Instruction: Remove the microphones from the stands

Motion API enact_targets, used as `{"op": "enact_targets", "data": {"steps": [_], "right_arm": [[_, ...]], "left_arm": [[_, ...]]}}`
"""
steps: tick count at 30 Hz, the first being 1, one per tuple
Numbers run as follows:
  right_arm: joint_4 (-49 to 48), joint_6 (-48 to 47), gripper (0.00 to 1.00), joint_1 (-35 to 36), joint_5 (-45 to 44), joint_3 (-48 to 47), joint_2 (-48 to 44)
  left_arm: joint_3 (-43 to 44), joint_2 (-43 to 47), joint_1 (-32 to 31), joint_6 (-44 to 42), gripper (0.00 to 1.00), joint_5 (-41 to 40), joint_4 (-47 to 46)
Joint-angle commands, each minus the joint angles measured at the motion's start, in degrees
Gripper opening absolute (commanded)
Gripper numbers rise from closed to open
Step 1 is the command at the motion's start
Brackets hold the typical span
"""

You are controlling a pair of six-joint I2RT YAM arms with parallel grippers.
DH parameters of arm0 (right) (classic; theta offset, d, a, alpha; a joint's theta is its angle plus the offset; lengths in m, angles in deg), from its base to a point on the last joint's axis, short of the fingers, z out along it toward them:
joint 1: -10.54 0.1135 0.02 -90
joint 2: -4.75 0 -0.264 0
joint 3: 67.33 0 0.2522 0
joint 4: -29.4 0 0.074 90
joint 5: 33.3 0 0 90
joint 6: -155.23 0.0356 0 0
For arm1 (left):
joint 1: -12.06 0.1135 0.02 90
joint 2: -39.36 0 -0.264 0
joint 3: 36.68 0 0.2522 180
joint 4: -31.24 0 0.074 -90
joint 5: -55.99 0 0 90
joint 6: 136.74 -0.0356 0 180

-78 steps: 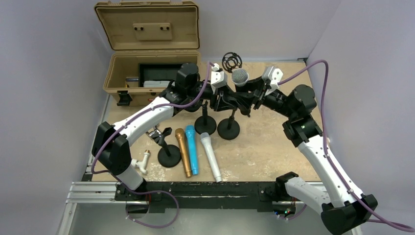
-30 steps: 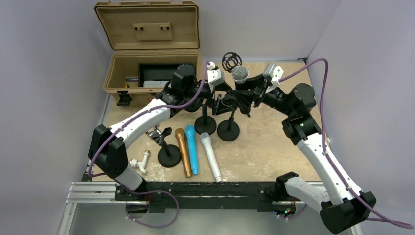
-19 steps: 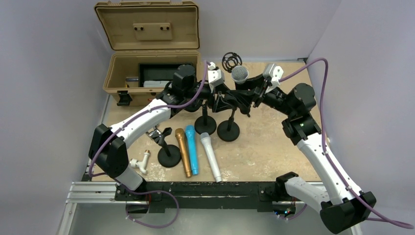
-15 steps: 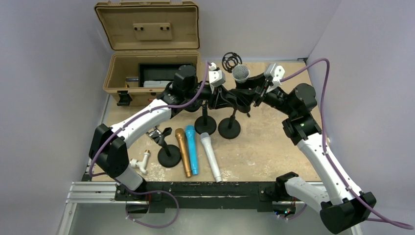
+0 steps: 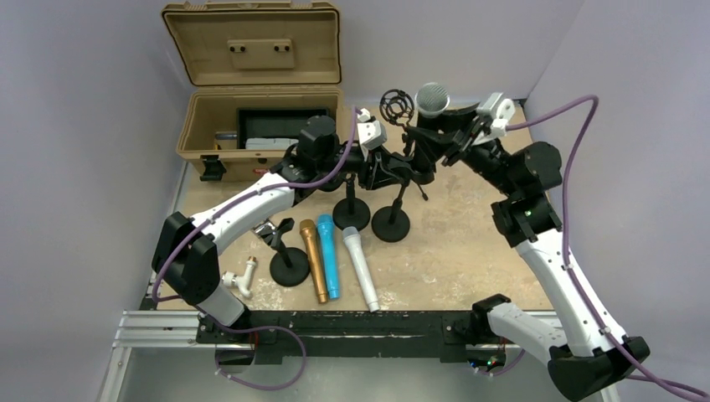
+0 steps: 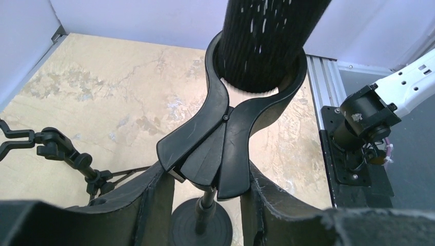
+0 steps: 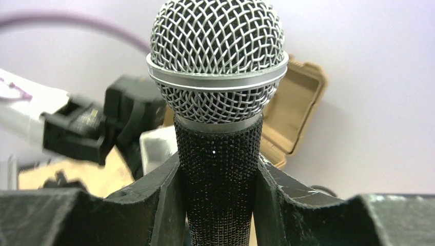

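Observation:
The bare tabletop (image 5: 430, 258) beside the white microphone is empty, so the robot's right gripper will lift, then come back and down there to release the black microphone.
The microphone (image 5: 433, 99) has a silver mesh head and a black textured body (image 7: 218, 169). My right gripper (image 7: 218, 177) is shut on that body just below the head, holding it raised near the table's back (image 5: 442, 132). My left gripper (image 6: 205, 182) is shut on the two levers of the stand's black clip (image 6: 210, 148), pinching them together. The clip's ring stands spread around the microphone's lower end (image 6: 264, 41). Below it, the stand's thin pole runs down to a round base (image 5: 391, 224). In the top view the left gripper (image 5: 382, 167) sits just left of the microphone.
An open tan case (image 5: 251, 117) stands at the back left. A second stand (image 5: 351, 215) and a third (image 5: 290, 266) stand nearby, with gold (image 5: 314, 260), blue (image 5: 329, 255) and white (image 5: 360, 268) microphones lying between. A shock mount (image 5: 397, 105) is behind the grippers.
The left gripper has shut on the clip's levers. The right gripper has carried the microphone up and toward the back right; its head now sits higher and further right.

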Motion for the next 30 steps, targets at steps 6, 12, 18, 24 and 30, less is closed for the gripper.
{"op": "enact_targets", "data": {"steps": [6,12,18,24,30], "right_arm": [[-1.23,7.58,0.0,-0.15,-35.62,-15.39,-2.63],[20.44,10.59,0.0,-0.19,-52.64,-17.98,-0.8],[37.67,19.82,0.0,-0.21,-57.32,-9.84,-6.24],[42.96,31.96,0.0,-0.2,-54.37,2.51,-10.21],[43.06,40.21,0.0,-0.27,-46.69,15.45,-5.8]], "left_arm": [[-1.4,1.48,-1.3,1.7,0.0,-1.59,-3.67],[-1.87,2.59,-1.32,3.93,0.31,-4.2,-3.38],[-4.77,5.71,-1.25,5.55,0.8,-7.8,-4.87],[-3.88,9.59,-1.25,6.86,1.0,-15.29,-0.01],[0.2,15.99,-1.24,10.32,1.0,-23.15,11.32]]}}
